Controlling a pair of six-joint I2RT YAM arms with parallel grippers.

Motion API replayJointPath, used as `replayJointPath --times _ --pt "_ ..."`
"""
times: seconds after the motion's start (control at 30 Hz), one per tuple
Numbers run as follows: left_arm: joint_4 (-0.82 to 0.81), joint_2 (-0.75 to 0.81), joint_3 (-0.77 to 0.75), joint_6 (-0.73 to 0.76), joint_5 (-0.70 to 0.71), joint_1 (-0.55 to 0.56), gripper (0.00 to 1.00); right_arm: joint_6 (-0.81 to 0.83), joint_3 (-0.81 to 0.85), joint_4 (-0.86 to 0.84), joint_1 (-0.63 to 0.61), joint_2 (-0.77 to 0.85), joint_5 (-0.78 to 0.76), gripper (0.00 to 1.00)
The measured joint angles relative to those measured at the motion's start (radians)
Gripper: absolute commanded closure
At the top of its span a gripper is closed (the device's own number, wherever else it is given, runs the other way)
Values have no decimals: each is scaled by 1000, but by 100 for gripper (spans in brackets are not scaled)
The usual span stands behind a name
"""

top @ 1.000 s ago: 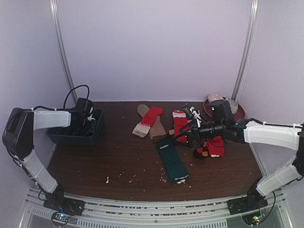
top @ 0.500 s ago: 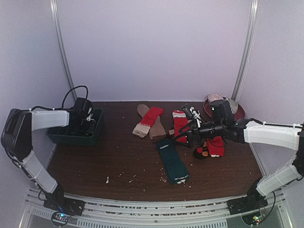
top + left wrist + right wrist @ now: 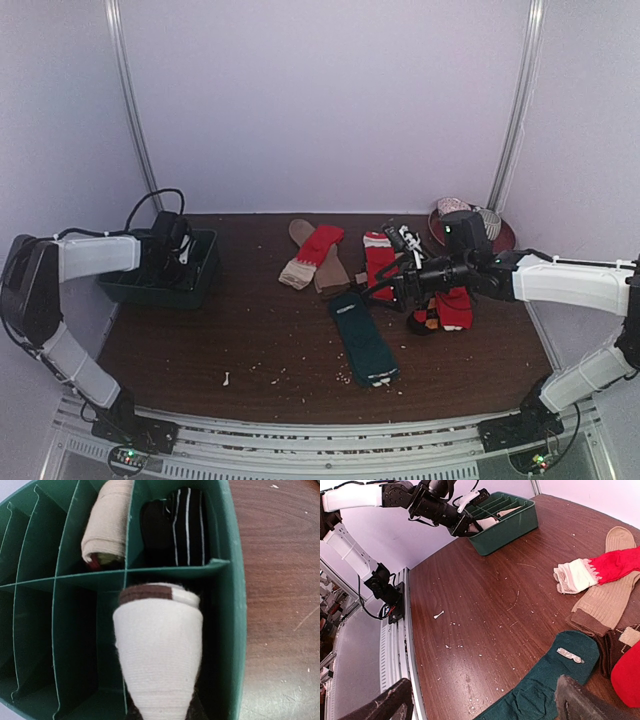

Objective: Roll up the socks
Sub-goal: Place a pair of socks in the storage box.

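Observation:
My left gripper will next lower the rolled cream sock between the sides of the tray's empty section [image 3: 212, 642] below, beside the black striped roll, and release it.
My left gripper [image 3: 178, 250] is inside the dark green tray [image 3: 205, 287] and is shut on a rolled cream sock with a brown band [image 3: 157, 650], which sits in a near-right compartment; its fingertips [image 3: 162, 714] are mostly hidden by the roll. My right gripper [image 3: 392, 285] is open and empty, hovering over the flat dark teal sock [image 3: 363, 335], which also shows in the right wrist view [image 3: 545, 680] between the fingers [image 3: 482, 702]. A red sock with a pale cuff [image 3: 312, 255] lies on a brown sock [image 3: 328, 268]. More red socks [image 3: 378, 260] lie under the right arm.
The tray wall [image 3: 235, 630] encloses a beige roll [image 3: 107, 525] and a black striped roll [image 3: 177, 527]. A red bowl [image 3: 503, 236] with fabric in it stands at the back right. Crumbs dot the brown table [image 3: 250, 340]. An argyle brown sock [image 3: 620, 642] lies beside the teal one.
My left arm has shifted slightly to the left over the tray, still holding the cream roll. The right arm and the flat socks have not moved.

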State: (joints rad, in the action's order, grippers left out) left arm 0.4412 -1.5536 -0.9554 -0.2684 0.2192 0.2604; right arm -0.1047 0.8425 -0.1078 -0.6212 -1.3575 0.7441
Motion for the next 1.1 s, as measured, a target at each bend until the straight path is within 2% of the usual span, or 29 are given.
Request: replayJointPath --times 0.6,0.93,1.1 --pt "-19 -170 -114 0 -39 -13 100 0 0 0 0 -7 6 0" --pt "-25 -224 -156 11 -50 -23 66 0 0 -1 0 -11 10 0" --pt "-51 -214 -161 23 -60 -24 54 0 0 -1 0 -11 10 0"
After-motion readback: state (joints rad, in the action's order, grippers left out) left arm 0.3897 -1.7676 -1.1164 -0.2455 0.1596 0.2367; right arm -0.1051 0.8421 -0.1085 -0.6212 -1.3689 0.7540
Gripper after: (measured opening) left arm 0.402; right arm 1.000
